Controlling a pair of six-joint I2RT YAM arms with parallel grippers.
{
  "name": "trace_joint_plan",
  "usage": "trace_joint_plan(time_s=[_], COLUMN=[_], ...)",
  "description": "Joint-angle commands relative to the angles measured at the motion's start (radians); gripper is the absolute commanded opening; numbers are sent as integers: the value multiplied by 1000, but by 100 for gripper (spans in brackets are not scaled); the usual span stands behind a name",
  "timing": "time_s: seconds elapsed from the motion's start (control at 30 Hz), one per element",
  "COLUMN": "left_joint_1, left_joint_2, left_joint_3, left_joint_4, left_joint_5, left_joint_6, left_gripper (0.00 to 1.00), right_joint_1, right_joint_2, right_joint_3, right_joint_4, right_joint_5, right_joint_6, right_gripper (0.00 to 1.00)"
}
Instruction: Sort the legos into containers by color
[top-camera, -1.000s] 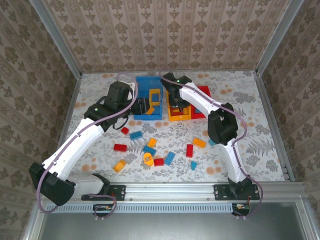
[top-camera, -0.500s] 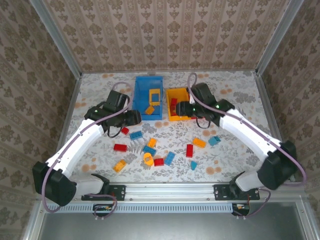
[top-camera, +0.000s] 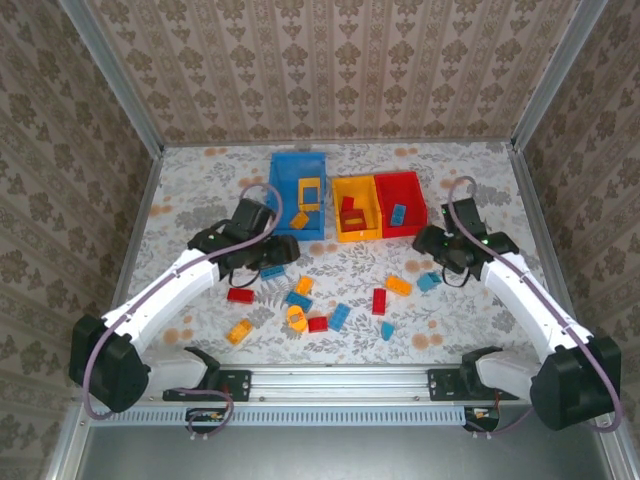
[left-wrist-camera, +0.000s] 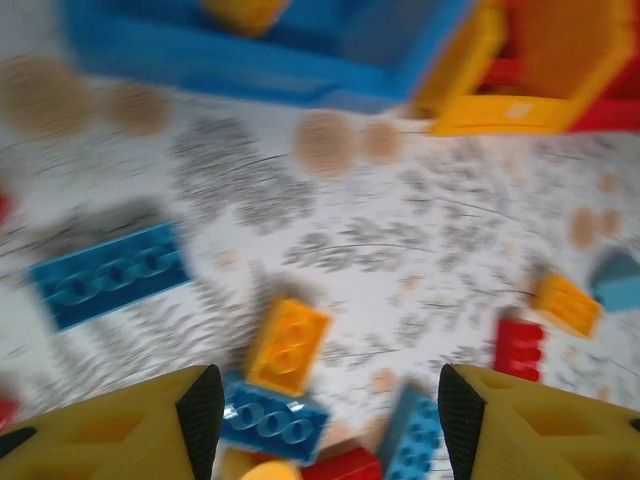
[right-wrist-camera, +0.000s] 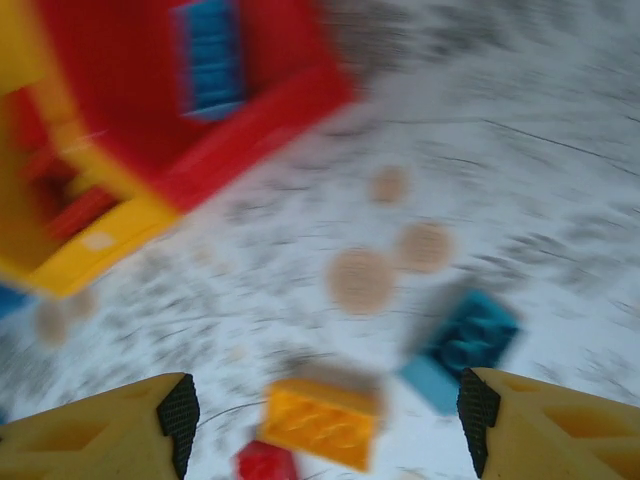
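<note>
Next, my open right gripper moves down and back onto the teal brick (top-camera: 429, 281) to close on it, since the red bin (top-camera: 412, 185) already holds a blue brick.
Three containers stand in a row at the back: a blue bin (top-camera: 283, 190), a yellow bin (top-camera: 356, 235) and a red bin (top-camera: 412, 185). The blue bin holds orange pieces (top-camera: 300, 218). A red brick (top-camera: 348, 205) lies in the yellow bin and a blue brick (top-camera: 398, 213) in the red one. Loose legos lie scattered on the table in front. My left gripper (top-camera: 281, 252) hangs open and empty over an orange brick (left-wrist-camera: 288, 345) and a blue brick (left-wrist-camera: 268, 420). My right gripper (top-camera: 428, 240) is open and empty above an orange brick (right-wrist-camera: 320, 422) and a teal brick (right-wrist-camera: 462, 345).
A long blue brick (left-wrist-camera: 110, 275) lies left of the left gripper. More red, blue and orange bricks cluster near the front middle (top-camera: 318, 322). The patterned table (top-camera: 500, 190) is walled by metal rails on three sides.
The right arm swung from over the yellow bin out to the right and its jaws opened. The left gripper drew back from the blue bin toward the loose bricks.
</note>
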Motion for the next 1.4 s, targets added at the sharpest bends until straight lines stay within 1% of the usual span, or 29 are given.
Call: trace_joint_plan(time_s=[0.0,0.1,0.17,0.27,0.33,0.5,0.6,0.63,0.67,0.73,0.77,0.83,0.9,0.97,1.03,1.13,1.23,1.37], left_joint_1=[-67,-113,-127,-134,-137,-138,-136,-137,-137,-135,-135,-130,-120,-105,-85,-65,-55,-47], left_joint_2=[49,124,165,196,202,205,203,203,202,198,196,182,166,154,152,153,158,158], left_joint_3=[53,124,164,197,205,211,213,214,217,225,232,243,251,260,273,292,311,321], left_joint_4=[172,196,199,204,212,207,200,197,195,185,179,172,173,176,178,184,178,170], left_joint_5=[81,95,103,108,114,119,118,118,116,109,102,82,58,47,45,46,48,47], left_joint_6=[90,134,145,154,154,158,160,161,163,166,166,161,148,140,132,130,134,136], left_gripper=[62,62,62,62,62,62,61,61,61,61,61,60,60,60,60,60,60,60], right_joint_1=[-18,-27,-30,-46,-64,-81,-81,-81,-81,-80,-77,-56,-38,-39,-38,-35,-33,-27], right_joint_2=[62,150,183,204,227,285,318,329,333,318,303,267,260,286,351,472,615,782], right_joint_3=[-43,-57,-72,-85,-90,-126,-124,-123,-123,-114,-103,-35,47,113,207,357,537,735], right_joint_4=[-68,-11,11,35,33,111,122,122,149,151,153,133,133,146,161,179,133,68], right_joint_5=[-65,-127,-126,-110,-106,-137,-139,-138,-138,-118,-104,-47,-16,-31,-56,-95,-100,-104], right_joint_6=[171,298,375,415,420,439,435,433,432,412,389,289,168,72,-21,-115,-165,-202], right_gripper=[74,76,77,77,75,60,56,54,50,36,31,24,22,22,22,22,23,23])
